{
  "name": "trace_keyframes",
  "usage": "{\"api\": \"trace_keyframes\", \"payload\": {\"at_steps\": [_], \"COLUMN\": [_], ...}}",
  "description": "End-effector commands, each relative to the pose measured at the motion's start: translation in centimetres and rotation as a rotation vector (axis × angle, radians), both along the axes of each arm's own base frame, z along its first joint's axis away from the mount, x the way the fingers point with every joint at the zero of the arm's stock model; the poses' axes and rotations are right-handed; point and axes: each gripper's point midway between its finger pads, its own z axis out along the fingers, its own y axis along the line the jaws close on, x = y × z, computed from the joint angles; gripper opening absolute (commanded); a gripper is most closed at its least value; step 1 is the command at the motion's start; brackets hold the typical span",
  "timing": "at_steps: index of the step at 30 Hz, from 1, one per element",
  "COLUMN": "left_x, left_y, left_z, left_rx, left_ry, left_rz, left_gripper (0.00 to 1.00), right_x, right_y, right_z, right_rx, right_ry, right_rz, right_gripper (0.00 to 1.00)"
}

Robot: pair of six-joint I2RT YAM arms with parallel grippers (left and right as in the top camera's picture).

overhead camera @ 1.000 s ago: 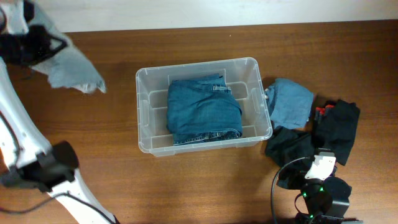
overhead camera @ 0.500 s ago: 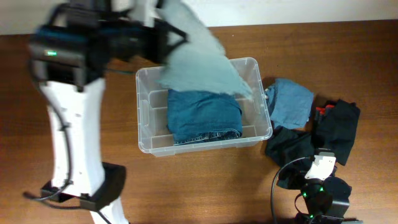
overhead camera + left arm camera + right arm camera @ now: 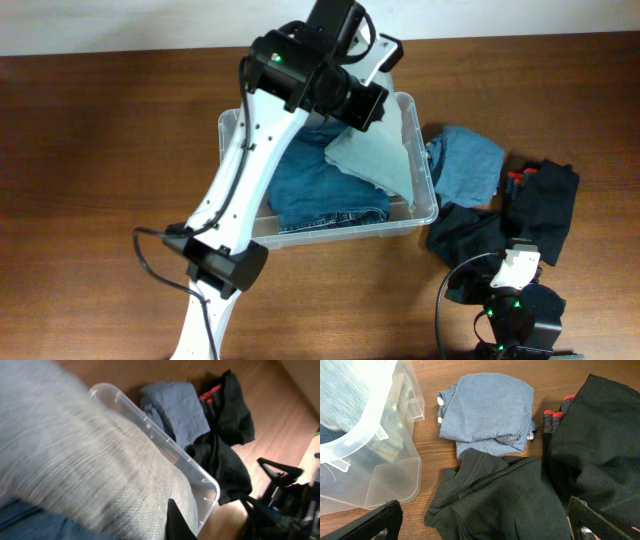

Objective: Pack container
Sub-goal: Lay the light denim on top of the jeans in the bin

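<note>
Next, my left gripper needs to go left in the overhead view over the uncovered jeans (image 3: 297, 172) (image 3: 42, 522) and release the cloth, since it lies bunched by the opposite side of the container.
The clear plastic container (image 3: 229, 170) stands mid-table with folded blue jeans (image 3: 315, 190) inside. My left gripper (image 3: 358, 112) hangs over its right half, shut on a pale grey cloth (image 3: 378, 160) that drapes onto the jeans and the right wall. In the left wrist view the cloth (image 3: 85, 460) fills the left part of the picture, one dark finger (image 3: 175, 522) shows against it, and the container rim (image 3: 167, 447) runs past. My right gripper (image 3: 485, 527) is open and empty above a black garment (image 3: 505, 495), with the container's corner (image 3: 380, 475) to its left.
Right of the container lie a folded blue garment (image 3: 467, 163), a black garment (image 3: 468, 236) and another black one with red trim (image 3: 547, 205). They also show in the right wrist view: blue (image 3: 487, 410), black (image 3: 602, 445). The right arm's gripper sits at the front right.
My left arm swung from the far left across to the container, carrying the pale cloth, which now hangs down into the container's right side. The right arm has not moved.
</note>
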Motion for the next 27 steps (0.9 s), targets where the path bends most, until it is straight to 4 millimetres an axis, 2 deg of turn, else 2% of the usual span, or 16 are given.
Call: {"api": "trace_keyframes", "payload": {"at_steps": [1, 5, 8, 12, 16, 20, 22, 24, 27], "left_x": [-0.6, -0.5, -0.8, 0.9, 2.4, 3.4, 3.4, 3.9, 3.2], "left_y": [-0.3, 1.5, 4.5, 7.2, 9.6, 11.5, 11.7, 12.8, 13.2], "left_z": [0.5, -0.6, -2.1, -2.6, -2.7, -2.7, -2.7, -2.7, -0.3], "left_rx": [-0.023, 0.063, 0.186, 0.212, 0.213, 0.249, 0.256, 0.314, 0.285], "left_ry": [-0.003, 0.012, 0.065, 0.088, 0.108, 0.087, 0.083, 0.047, 0.002], "left_rz": [-0.043, 0.003, 0.078, 0.179, 0.279, 0.340, 0.343, 0.391, 0.400], "left_gripper": [0.01, 0.00, 0.00, 0.01, 0.02, 0.19, 0.20, 0.19, 0.18], "right_x": [0.0, 0.0, 0.0, 0.0, 0.0, 0.0, 0.0, 0.0, 0.0], "right_y": [0.0, 0.0, 0.0, 0.0, 0.0, 0.0, 0.0, 0.0, 0.0], "right_z": [0.2, 0.2, 0.2, 0.2, 0.2, 0.2, 0.2, 0.2, 0.2], "right_rx": [-0.003, -0.003, -0.003, -0.003, -0.003, -0.003, -0.003, -0.003, -0.003], "right_ry": [-0.009, -0.009, -0.009, -0.009, -0.009, -0.009, -0.009, -0.009, -0.009], "right_rz": [0.004, 0.004, 0.004, 0.004, 0.004, 0.004, 0.004, 0.004, 0.004], "right_gripper": [0.99, 0.99, 0.99, 0.98, 0.99, 0.98, 0.99, 0.98, 0.98]}}
